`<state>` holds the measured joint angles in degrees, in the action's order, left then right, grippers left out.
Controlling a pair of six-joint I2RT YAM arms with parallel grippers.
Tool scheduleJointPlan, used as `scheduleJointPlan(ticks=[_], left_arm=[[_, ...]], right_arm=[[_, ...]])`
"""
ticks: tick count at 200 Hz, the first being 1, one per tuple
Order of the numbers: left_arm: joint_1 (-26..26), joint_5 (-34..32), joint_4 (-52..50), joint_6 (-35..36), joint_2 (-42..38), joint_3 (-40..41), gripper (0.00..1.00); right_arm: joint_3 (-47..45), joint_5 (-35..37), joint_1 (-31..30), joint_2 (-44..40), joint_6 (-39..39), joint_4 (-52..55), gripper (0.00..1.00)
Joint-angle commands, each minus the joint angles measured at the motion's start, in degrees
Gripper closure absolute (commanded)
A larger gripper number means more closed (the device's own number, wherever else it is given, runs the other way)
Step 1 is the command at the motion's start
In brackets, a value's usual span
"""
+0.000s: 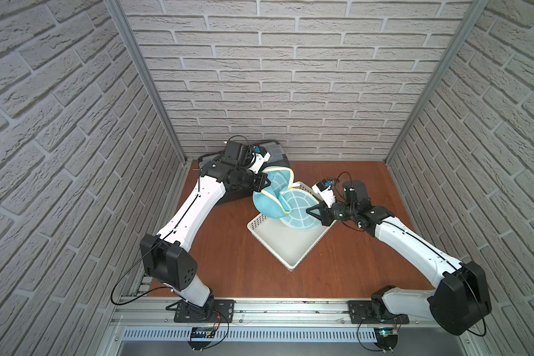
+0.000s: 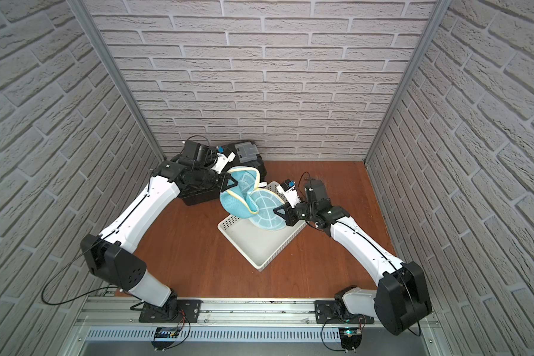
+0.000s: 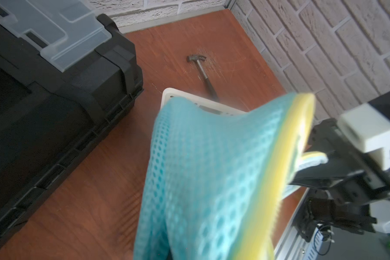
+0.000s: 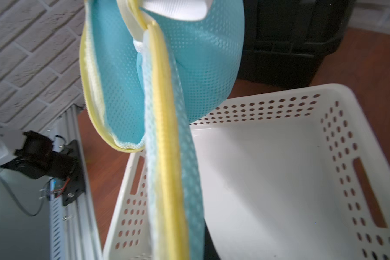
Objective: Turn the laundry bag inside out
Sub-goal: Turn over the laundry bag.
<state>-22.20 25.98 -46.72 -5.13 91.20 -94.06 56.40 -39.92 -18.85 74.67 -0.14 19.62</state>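
Observation:
My left gripper holds the bag, so my right gripper will next lift the rim of the spoked end (image 1: 317, 201) up over the white basket (image 1: 293, 265) and let it go.
The laundry bag (image 1: 272, 200) (image 2: 238, 205) is light-blue mesh with yellow trim and hangs crumpled between my two grippers, over the far end of the white basket (image 1: 293, 265). One round end with a white-and-blue spoked pattern (image 1: 301, 211) faces up on the right. My left gripper (image 1: 266, 182) (image 2: 232, 184) is shut on the bag's far-left yellow-trimmed edge. At the rim of the spoked end, my right gripper (image 1: 310, 211) (image 2: 277, 211) is shut on the bag. In both wrist views the mesh (image 3: 200, 168) (image 4: 167, 157) fills the foreground and hides the jaws.
A black toolbox (image 1: 275, 151) (image 3: 54, 101) with a clear lid latch stands at the back left, close behind the left wrist. A small hammer (image 3: 200, 65) lies on the wooden table beyond the basket (image 3: 167, 93). Brick-pattern walls close in three sides.

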Motion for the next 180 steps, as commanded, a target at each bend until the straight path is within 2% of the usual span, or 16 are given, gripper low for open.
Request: scheduleJointPlan(ticks=[1, 30, 54, 71, 85, 111, 127, 143, 180], left_arm=[[-0.42, -7.46, 1.36, 10.04, -2.96, 3.72, 1.00], [-1.29, -12.98, 9.04, 18.33, -8.46, 12.49, 1.00], [-1.46, -14.12, 14.40, 19.96, -12.25, 17.25, 1.00], [-1.36, -8.95, 16.51, 18.29, -13.64, 18.27, 1.00], [-0.89, -2.28, 19.30, 15.04, -14.50, 18.80, 1.00], [1.67, 9.24, 27.89, 4.57, -16.06, 19.71, 1.00], [2.90, 14.17, 31.10, -0.02, -16.39, 19.41, 1.00], [3.77, 16.39, 32.32, -2.41, -16.58, 19.11, 1.00], [4.26, 13.46, 29.42, -1.49, -17.26, 18.52, 1.00]], right_arm=[[3.84, -19.57, 1.37, 0.61, -2.16, 9.88, 0.97], [6.42, -25.10, 2.29, -2.00, -4.63, 16.17, 0.97], [6.95, -29.75, 4.24, -5.56, -4.63, 17.90, 0.97], [6.39, -33.29, 4.79, -7.28, -2.15, 14.75, 0.97], [6.22, -35.97, 4.79, -7.35, -0.43, 12.53, 0.97], [6.96, -38.15, 4.79, -6.14, -2.38, 14.36, 0.96], [6.97, -36.75, 5.04, -5.55, -3.55, 15.36, 0.84], [6.82, -33.51, 5.93, -5.87, -3.37, 15.02, 0.66], [2.46, -20.09, 10.38, -11.35, 3.25, 6.71, 0.34]])
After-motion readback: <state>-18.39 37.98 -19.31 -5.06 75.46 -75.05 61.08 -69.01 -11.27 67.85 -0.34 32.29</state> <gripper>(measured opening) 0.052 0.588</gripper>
